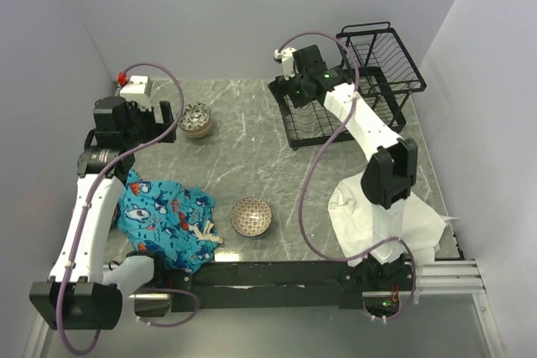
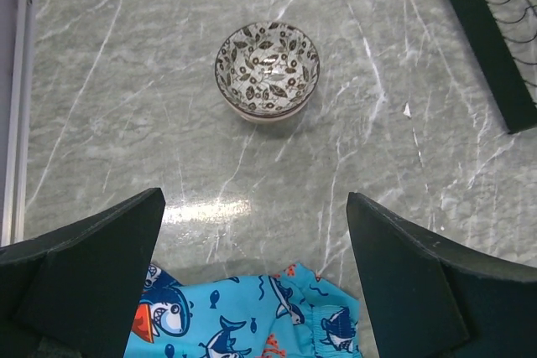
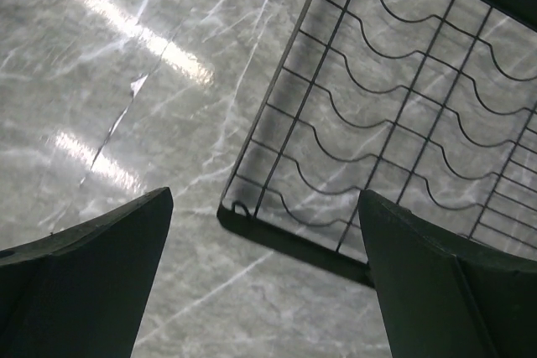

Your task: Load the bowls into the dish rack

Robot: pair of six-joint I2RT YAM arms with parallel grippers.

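The right gripper moves down next and sets its open fingers astride the base's edge bar [image 1: 288,128] [image 3: 252,142] facing the leaf-patterned bowl, since that bar lies below their gap.
A leaf-patterned bowl [image 1: 199,120] stands at the back left of the table; the left wrist view shows it upright [image 2: 267,69] ahead of the fingers. A second, fine-patterned bowl [image 1: 252,216] stands near the front middle. The black wire dish rack [image 1: 361,81] stands at the back right, with no bowl seen in it. My left gripper [image 1: 172,116] is open and empty, held just left of the leaf-patterned bowl [image 2: 256,232]. My right gripper [image 1: 289,73] is open and empty above the front left corner of the rack's slotted base [image 3: 403,148].
A blue shark-print cloth [image 1: 164,211] lies at the front left and shows under my left fingers [image 2: 252,320]. A white cloth [image 1: 386,215] lies at the front right by the right arm's base. Grey walls close in on the left, back and right.
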